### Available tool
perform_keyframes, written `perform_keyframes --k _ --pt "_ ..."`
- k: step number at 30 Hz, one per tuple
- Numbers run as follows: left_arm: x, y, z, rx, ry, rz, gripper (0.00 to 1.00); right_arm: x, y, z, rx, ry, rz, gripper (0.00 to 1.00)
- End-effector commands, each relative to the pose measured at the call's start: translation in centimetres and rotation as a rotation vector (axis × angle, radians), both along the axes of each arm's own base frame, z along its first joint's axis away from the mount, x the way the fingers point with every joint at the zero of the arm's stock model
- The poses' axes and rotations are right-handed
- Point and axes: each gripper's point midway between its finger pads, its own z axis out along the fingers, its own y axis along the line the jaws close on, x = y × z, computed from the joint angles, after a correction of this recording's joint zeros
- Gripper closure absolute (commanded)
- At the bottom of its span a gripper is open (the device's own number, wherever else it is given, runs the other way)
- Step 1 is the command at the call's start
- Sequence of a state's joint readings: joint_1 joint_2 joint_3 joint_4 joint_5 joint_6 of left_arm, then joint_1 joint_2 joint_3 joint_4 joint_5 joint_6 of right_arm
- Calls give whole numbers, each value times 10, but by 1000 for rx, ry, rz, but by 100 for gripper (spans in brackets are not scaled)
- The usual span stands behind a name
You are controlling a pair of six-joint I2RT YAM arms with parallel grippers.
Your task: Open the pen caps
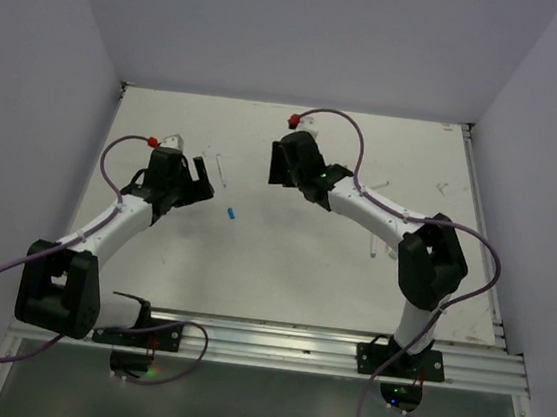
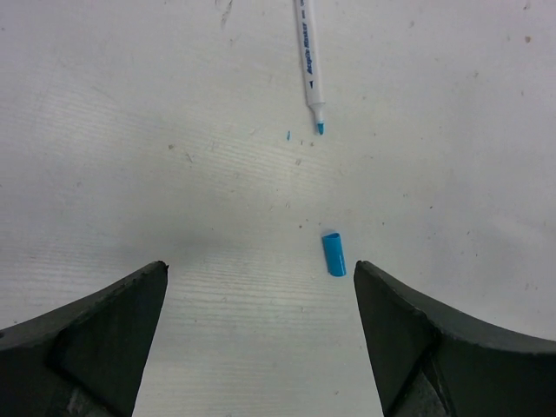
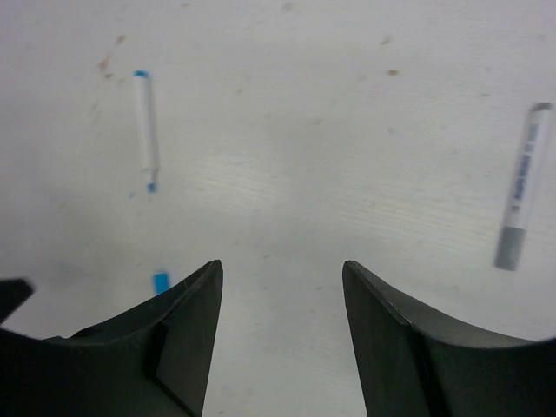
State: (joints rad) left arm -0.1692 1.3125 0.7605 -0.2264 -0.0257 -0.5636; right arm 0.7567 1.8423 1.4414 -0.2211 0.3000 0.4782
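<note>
The robot's right gripper will next go down and toward the right in its wrist view onto the grey cap (image 3: 511,246), which is still on its pen and lies below the gripper on that side.
A blue pen cap (image 1: 233,212) lies loose on the white table between my two arms. It also shows in the left wrist view (image 2: 334,254) and in the right wrist view (image 3: 161,281). The uncapped white pen barrel (image 2: 308,56) with a blue tip lies just beyond the cap; it also shows in the top view (image 1: 221,169) and the right wrist view (image 3: 146,130). A second white pen (image 3: 524,178) has a grey cap (image 3: 511,246) on it. My left gripper (image 2: 261,269) is open and empty, the blue cap close to its right finger. My right gripper (image 3: 282,265) is open and empty above bare table.
Another thin white pen (image 1: 373,244) lies beside the right arm's forearm. A small white object (image 1: 442,187) lies at the back right. The table (image 1: 282,269) is walled on three sides. Small stains mark the surface.
</note>
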Motion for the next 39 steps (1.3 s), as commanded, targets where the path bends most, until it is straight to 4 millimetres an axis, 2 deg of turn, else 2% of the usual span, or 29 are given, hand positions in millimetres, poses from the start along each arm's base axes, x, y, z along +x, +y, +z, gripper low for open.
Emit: perform_keyframes --k 1,2,4,7,10,20,27,30,33,34,36,38,39 --pt "10 3 31 15 -97 -22 7 22 -86 -25 -134 144 -194 39" --pt "9 3 37 16 -115 -24 7 21 -100 -37 -172 193 -214 40" --pt "7 6 40 24 -127 -19 5 30 -123 -44 -193 222 -261 41" --pt "5 9 46 41 -145 -13 1 36 -143 -62 -206 286 -298 44" --pt "4 12 50 57 -153 -12 0 39 -153 -81 -207 342 -316 46" --pt "0 15 58 76 -166 -18 0 40 -150 -119 -240 422 -299 55" --pt "1 9 63 55 -173 -38 0 38 -148 -135 -247 458 -290 63" --pt "3 6 67 40 -181 -51 0 35 -148 -141 -249 468 -278 72" --pt "5 -5 75 -4 -191 -89 0 31 -146 -140 -244 469 -249 88" --pt "5 -7 77 -15 -195 -97 0 33 -146 -137 -242 458 -243 97" --pt "6 -13 82 -46 -198 -108 0 30 -142 -130 -229 446 -206 100" --pt "7 -23 93 -94 -214 -144 0 29 -136 -110 -204 391 -165 100" --pt "8 -32 102 -133 -226 -169 0 20 -131 -106 -204 379 -136 100"
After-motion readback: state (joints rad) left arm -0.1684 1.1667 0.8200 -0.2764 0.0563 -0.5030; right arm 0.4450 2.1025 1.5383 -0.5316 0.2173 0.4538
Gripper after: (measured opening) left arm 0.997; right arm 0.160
